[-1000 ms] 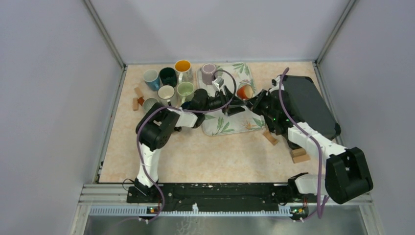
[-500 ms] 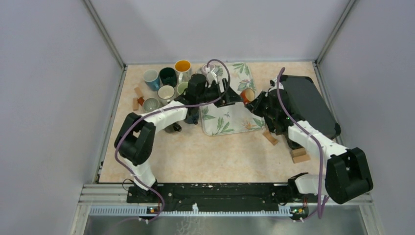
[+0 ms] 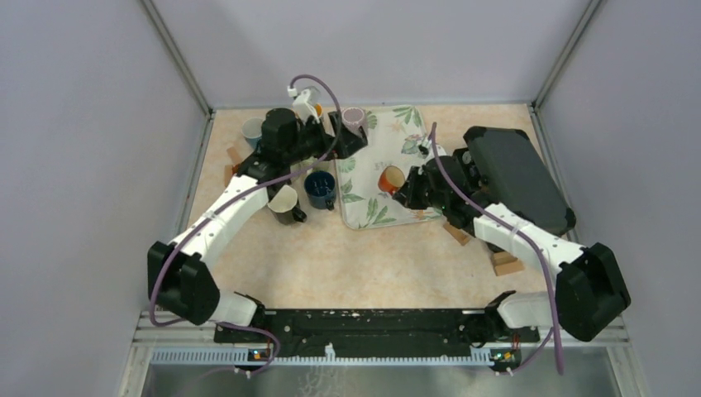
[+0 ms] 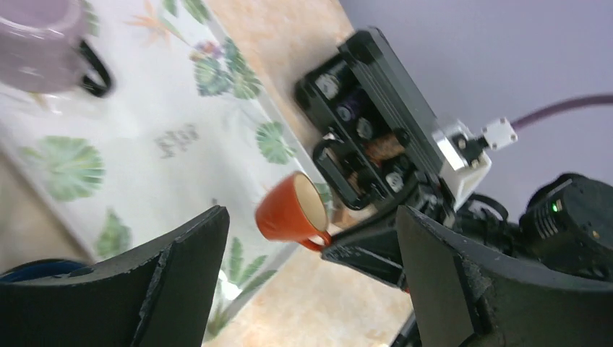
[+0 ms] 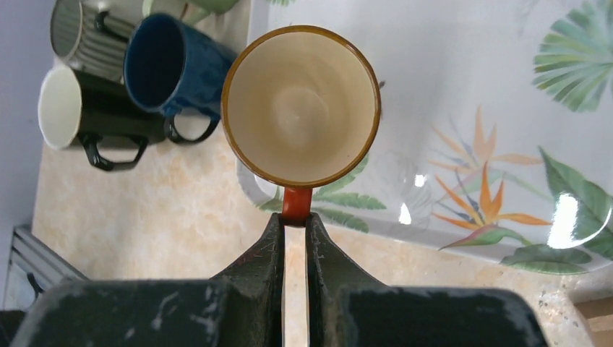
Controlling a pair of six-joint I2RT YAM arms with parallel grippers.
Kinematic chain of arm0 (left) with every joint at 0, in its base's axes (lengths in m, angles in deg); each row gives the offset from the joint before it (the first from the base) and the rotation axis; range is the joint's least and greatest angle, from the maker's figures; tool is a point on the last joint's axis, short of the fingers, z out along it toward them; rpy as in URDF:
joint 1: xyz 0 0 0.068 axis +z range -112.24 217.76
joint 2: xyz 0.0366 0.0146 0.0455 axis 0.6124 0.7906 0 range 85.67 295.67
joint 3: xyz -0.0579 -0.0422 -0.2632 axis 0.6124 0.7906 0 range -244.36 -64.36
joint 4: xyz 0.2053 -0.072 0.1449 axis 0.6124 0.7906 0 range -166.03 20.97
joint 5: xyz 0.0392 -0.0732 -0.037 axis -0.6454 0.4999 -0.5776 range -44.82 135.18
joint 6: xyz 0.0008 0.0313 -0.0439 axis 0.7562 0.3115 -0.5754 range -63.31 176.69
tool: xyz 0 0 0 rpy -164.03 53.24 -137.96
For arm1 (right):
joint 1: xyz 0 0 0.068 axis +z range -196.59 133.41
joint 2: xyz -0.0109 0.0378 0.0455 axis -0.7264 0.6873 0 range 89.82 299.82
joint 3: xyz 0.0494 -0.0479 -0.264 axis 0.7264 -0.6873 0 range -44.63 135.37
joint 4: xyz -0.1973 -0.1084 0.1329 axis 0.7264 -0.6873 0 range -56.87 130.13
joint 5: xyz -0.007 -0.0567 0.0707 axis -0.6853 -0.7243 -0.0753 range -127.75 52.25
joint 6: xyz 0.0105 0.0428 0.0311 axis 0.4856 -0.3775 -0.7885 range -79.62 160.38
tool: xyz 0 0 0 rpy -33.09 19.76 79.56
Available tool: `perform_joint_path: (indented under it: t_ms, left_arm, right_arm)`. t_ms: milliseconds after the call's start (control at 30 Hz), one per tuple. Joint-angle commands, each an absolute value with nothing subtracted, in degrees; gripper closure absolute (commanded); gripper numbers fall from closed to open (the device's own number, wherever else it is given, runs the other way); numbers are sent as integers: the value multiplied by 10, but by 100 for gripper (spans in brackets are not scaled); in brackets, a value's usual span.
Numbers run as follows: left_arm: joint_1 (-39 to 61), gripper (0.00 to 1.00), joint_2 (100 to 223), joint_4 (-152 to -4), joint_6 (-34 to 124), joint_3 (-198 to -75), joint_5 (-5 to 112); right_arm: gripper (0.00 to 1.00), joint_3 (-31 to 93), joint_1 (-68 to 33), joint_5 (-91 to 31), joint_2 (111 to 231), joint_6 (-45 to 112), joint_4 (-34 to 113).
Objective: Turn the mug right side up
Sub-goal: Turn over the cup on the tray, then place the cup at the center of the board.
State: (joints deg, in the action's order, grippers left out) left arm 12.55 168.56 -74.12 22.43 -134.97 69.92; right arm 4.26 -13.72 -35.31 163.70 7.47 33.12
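Observation:
My right gripper should next lower back past the tray's near corner to release the mug, as bare tabletop lies below and to the left in the top view.
The mug (image 5: 300,105) is orange outside and cream inside. My right gripper (image 5: 295,217) is shut on its orange handle and holds it above about the middle of the leaf-patterned tray (image 5: 470,108). In the top view the mug (image 3: 390,179) hangs tilted, with its mouth facing up and to the right. My left gripper (image 3: 343,136) stands open and empty near the tray's far left corner, apart from the mug. In the left wrist view the mug (image 4: 289,213) shows well beyond the wide-spread fingers (image 4: 181,267).
A purple mug (image 3: 353,118) stands on the tray's (image 3: 372,211) far left corner. A blue mug (image 3: 319,188) and a black mug (image 3: 285,204) sit just left of the tray. More mugs (image 3: 255,131) cluster at the back left. A dark case (image 3: 517,178) and wooden blocks (image 3: 506,262) lie at the right.
My left arm has swung back and to the left, away from the orange mug, and its jaws have opened wider. My right gripper has carried the mug leftward and nearer over the tray.

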Motion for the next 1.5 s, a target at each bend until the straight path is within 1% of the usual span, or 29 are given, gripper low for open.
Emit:
perform_joint_path:
  t_ms: [0, 167, 300, 567, 900, 1467]
  left_arm:
    - [160, 7, 1630, -703, 286, -1328, 654]
    - [190, 6, 1606, -695, 304, -1307, 643]
    - [208, 5, 1604, -697, 305, -1298, 651]
    - [227, 5, 1606, -702, 308, -1297, 665]
    - [254, 2, 1598, -695, 315, -1301, 661]
    - [298, 2, 1592, -689, 320, -1288, 673]
  right_arm:
    - [100, 90, -90, -369, 1643, 113, 323]
    - [100, 118, -23, -376, 1669, 126, 314]
    - [100, 148, 28, -405, 1700, 138, 302]
    - [100, 192, 99, -432, 1758, 173, 287]
    - [100, 232, 128, -433, 1831, 201, 314]
    - [100, 278, 172, -483, 1928, 235, 308]
